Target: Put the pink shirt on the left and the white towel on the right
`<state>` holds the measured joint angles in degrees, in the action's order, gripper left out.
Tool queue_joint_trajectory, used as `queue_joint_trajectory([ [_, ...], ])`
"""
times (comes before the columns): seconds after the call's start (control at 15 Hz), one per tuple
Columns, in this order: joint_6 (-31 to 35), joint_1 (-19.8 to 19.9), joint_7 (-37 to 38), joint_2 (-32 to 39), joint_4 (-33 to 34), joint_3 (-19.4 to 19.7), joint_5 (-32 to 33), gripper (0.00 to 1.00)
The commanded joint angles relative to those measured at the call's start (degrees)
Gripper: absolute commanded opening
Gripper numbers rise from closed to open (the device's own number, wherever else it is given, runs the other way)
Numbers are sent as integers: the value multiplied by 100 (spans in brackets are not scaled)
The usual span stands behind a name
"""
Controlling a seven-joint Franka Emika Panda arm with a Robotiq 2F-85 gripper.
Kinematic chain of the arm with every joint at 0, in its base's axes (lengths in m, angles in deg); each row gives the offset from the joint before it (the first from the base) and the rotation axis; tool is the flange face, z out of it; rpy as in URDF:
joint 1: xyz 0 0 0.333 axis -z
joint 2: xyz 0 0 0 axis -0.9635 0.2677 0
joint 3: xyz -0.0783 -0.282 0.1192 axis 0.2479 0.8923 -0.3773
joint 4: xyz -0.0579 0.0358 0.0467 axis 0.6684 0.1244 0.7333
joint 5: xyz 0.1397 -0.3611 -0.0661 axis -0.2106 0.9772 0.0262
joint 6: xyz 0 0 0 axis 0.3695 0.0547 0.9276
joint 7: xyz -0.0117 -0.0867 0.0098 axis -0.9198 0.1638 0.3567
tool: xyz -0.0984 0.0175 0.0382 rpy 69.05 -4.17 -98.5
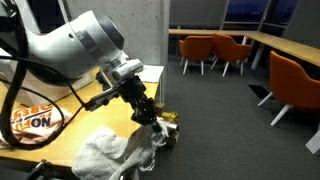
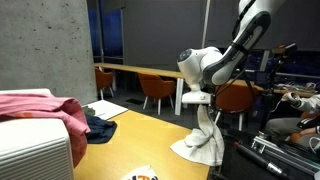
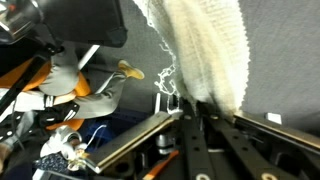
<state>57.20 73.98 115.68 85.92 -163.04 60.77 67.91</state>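
The gripper carries the towel's held corner [image 2: 203, 108] [image 3: 222, 92] in over the wood toward the dark blue cloth next, then down, since it is out past the table's edge.
My gripper [image 1: 150, 117] is shut on a corner of the white towel [image 1: 108, 152] and holds it lifted, the rest draping onto the wooden table [image 1: 30, 150]. In an exterior view the towel [image 2: 205, 140] hangs from the gripper [image 2: 203, 106] down to the table's far edge. In the wrist view the towel's knit cloth [image 3: 205, 50] rises from between the closed fingers [image 3: 190, 108]. The pink shirt [image 2: 38, 108] lies bunched at the near left of an exterior view, on top of a white object.
A dark blue cloth [image 2: 98, 125] and white paper [image 2: 103, 109] lie on the table [image 2: 140, 140]. A printed cloth [image 1: 30, 120] and cables sit near the arm's base. Orange chairs [image 1: 290, 85] and desks stand beyond. Part of the printed cloth [image 2: 143, 176] lies at the front edge.
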Motion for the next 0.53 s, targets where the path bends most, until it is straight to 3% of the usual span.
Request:
queue_joint_trajectory([
  [0.0, 715, -83, 157, 224, 592, -231, -43, 1],
  [0.27, 1714, -369, -29, 835, 1297, -650, -457, 1],
  [0.47, 2604, -555, -379, 1154, 1324, -815, -855, 1],
])
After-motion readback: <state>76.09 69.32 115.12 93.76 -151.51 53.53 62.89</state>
